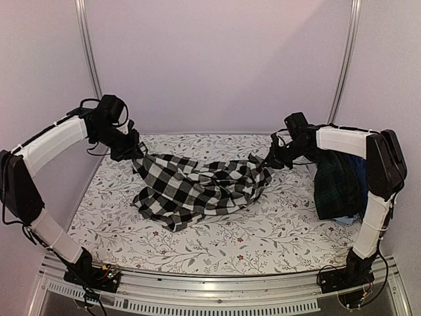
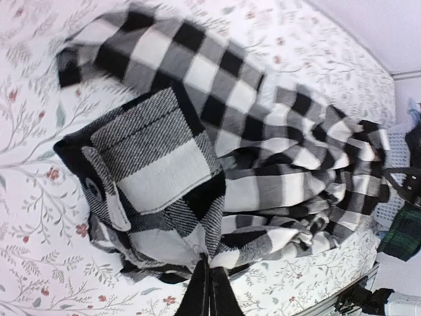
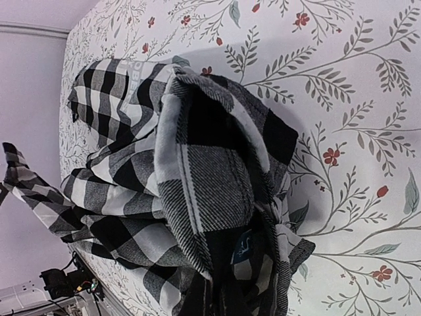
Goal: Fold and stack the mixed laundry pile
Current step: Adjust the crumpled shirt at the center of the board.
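Observation:
My right gripper comes back and down over the bare floral covering nearer me (image 1: 281,195) next and releases the shirt's held end, as that end still hangs raised.
A black-and-white checked shirt (image 1: 191,184) hangs stretched between my two grippers above the middle of the floral table covering (image 1: 263,237). My left gripper (image 1: 133,153) is shut on the shirt's left end; in the left wrist view its fingers (image 2: 209,289) pinch the checked shirt (image 2: 197,131) at the edge. My right gripper (image 1: 271,158) is shut on the shirt's right end, and in the right wrist view the checked shirt (image 3: 197,171) bunches over the fingers and hides them. The rest of the laundry pile (image 1: 339,184), dark green-navy plaid with a bit of light blue, lies at the right under the right arm.
A metal rail (image 1: 217,289) runs along the near edge between the arm bases. Walls and upright frame posts (image 1: 89,52) close off the back and sides.

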